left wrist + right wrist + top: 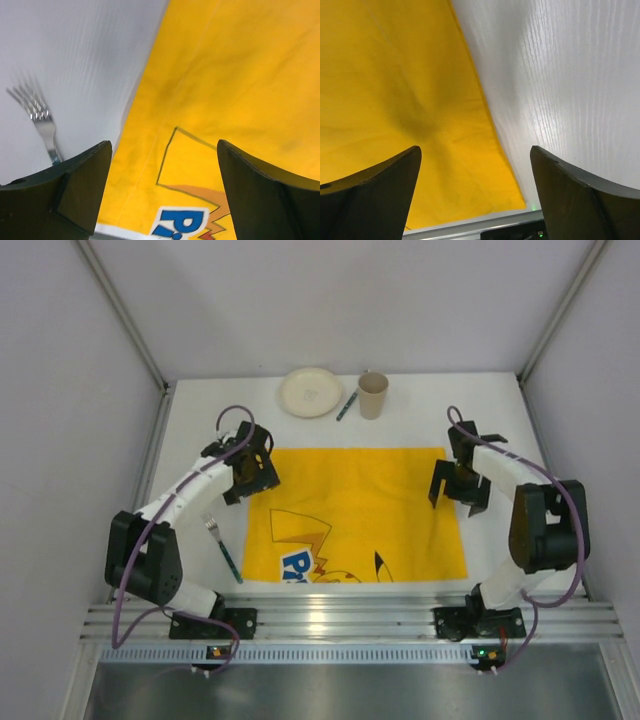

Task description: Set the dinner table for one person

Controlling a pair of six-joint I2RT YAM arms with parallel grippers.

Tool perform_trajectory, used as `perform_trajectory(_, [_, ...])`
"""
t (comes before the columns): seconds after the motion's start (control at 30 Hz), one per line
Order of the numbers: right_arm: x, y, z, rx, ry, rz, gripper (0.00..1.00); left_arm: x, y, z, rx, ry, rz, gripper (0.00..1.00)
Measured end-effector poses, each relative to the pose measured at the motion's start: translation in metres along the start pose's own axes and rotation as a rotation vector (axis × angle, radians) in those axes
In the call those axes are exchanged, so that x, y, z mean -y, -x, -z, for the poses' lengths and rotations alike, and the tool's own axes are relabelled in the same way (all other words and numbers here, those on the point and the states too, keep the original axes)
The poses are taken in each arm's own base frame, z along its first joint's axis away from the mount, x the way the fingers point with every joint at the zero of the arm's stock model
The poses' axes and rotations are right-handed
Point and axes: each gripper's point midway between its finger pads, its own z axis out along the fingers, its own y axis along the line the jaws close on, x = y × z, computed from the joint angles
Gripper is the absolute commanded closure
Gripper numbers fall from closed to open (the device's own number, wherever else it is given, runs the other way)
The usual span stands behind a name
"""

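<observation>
The cloth is spread flat and is still bare. I will move my left gripper outward and down to close on the cream plate's rim opposite the cup.
The white dinner table carries a yellow cartoon-printed cloth spread flat in the middle. A cream plate, a beige cup and a dark utensil sit at the far edge. A fork lies left of the cloth and shows in the left wrist view. My left gripper is open and empty over the cloth's left edge. My right gripper is open and empty over the cloth's right edge.
Grey enclosure walls stand on the left, right and back. A metal rail with both arm bases runs along the near edge. Bare white tabletop lies right of the cloth.
</observation>
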Motion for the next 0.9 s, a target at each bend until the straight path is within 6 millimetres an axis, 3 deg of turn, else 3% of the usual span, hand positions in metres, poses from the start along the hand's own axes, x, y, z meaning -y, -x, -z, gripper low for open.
perform_trajectory(0.13, [-0.012,0.022,0.037,0.087,0.074,-0.002,0.09,0.037,0.057,0.024,0.118,-0.083,-0.042,0.09])
perform_trajectory(0.2, [-0.020,0.033,0.062,0.154,0.139,-0.003,0.09,0.057,0.082,0.027,0.167,-0.123,-0.048,0.10])
perform_trajectory(0.3, [-0.033,0.037,0.095,0.228,0.252,0.000,0.08,0.083,0.111,0.017,0.188,-0.163,-0.032,0.12])
perform_trajectory(0.4, [-0.040,0.030,0.113,0.251,0.326,0.011,0.08,0.099,0.140,-0.010,0.181,-0.185,0.034,0.11])
perform_trajectory(0.63, [-0.034,-0.005,0.103,0.189,0.346,0.028,0.08,0.123,0.200,-0.081,0.156,-0.261,0.223,0.10])
perform_trajectory(0.8, [-0.031,-0.009,0.100,0.175,0.328,0.026,0.08,0.164,0.240,-0.111,0.176,-0.396,0.276,0.10])
perform_trajectory(0.9, [-0.028,-0.009,0.099,0.175,0.310,0.024,0.09,0.184,0.248,-0.125,0.174,-0.463,0.291,0.09])
